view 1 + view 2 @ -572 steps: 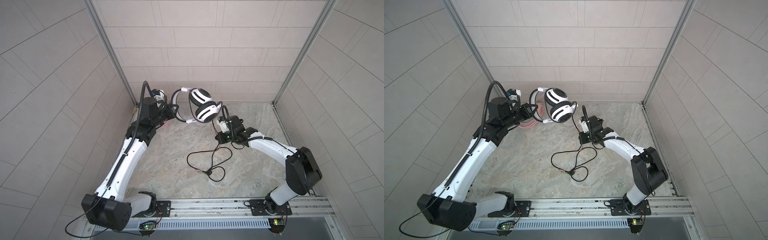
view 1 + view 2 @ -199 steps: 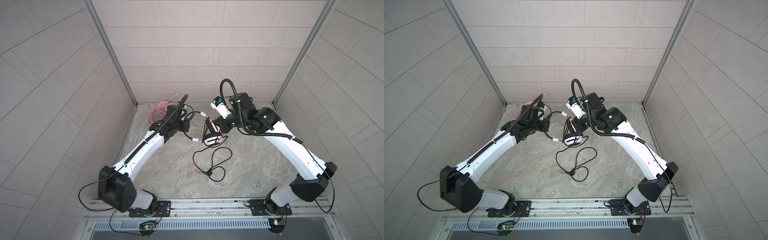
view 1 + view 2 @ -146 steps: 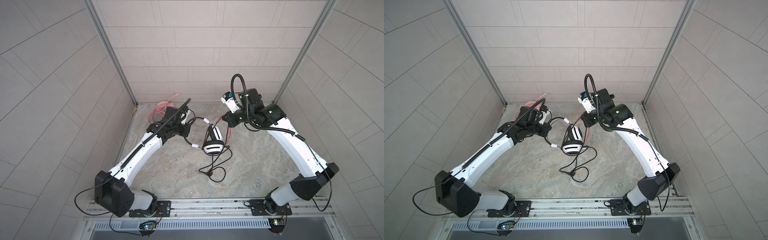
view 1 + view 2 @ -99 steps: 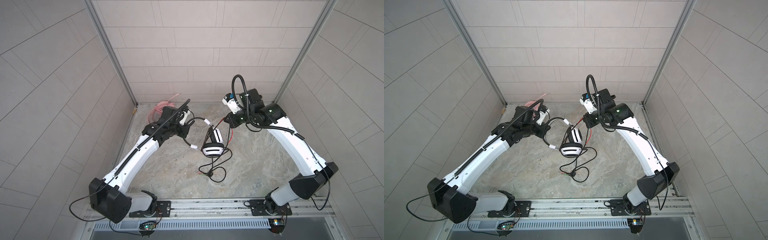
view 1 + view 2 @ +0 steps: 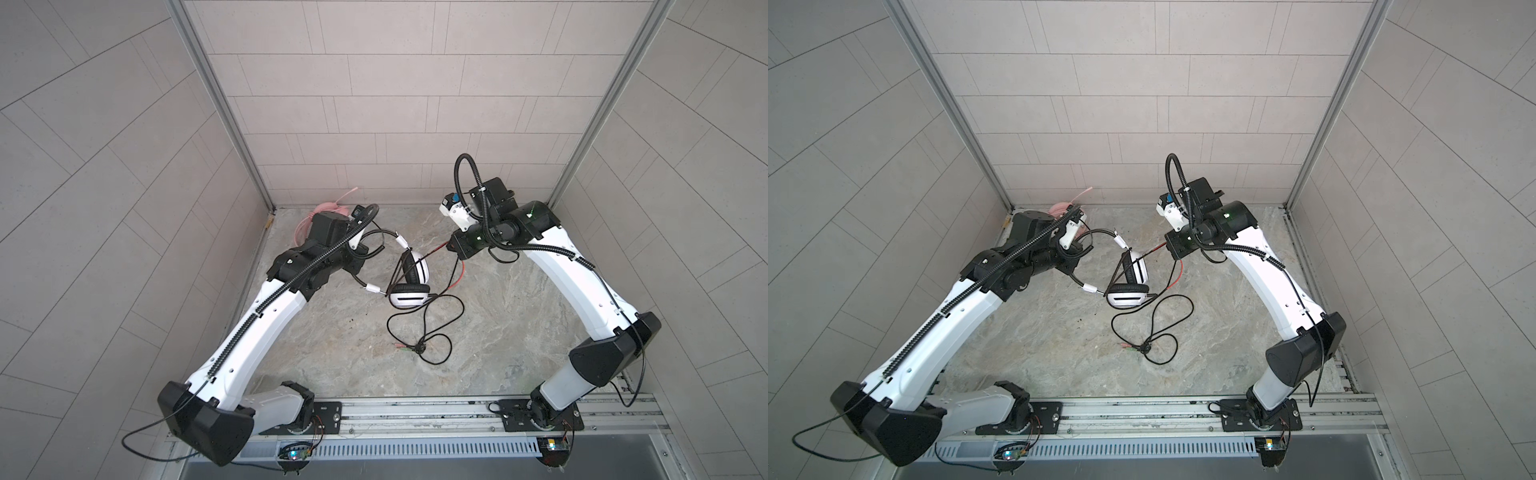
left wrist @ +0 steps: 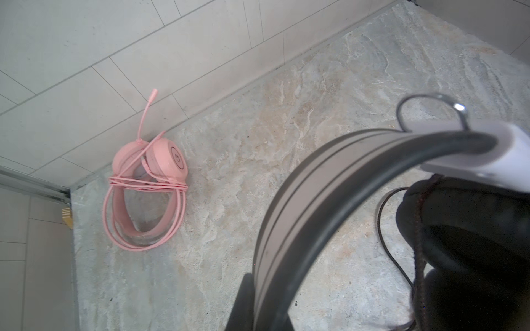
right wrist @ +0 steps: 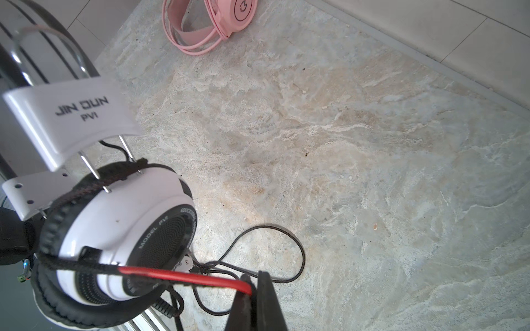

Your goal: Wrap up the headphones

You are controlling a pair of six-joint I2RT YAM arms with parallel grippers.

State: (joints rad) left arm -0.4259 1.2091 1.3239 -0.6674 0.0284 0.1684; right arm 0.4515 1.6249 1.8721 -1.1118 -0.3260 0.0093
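Note:
I should next lower my right gripper toward the white earcup that hangs between it and my left gripper, and let go of the red part of the cable, because the cable crosses that earcup.
The white-and-black headphones hang above the floor between the two arms in both top views. My left gripper is shut on their grey-and-black headband. My right gripper is shut on the red stretch of their cable, close beside a white earcup. The braided black cable runs over that earcup, and the rest lies in loose loops on the floor. The pink headphones lie in the back left corner with their pink cable wound round them, half hidden behind the left arm.
Tiled walls close in the stone floor on three sides. The arms' base rail runs along the front edge. The cable's plug ends lie on the floor in the middle, in front of the hanging headset.
Over the last second my right gripper drew back to the right with the cable, and the headset sank a little and swung out. In the last half second my left arm drew the headset to the left.

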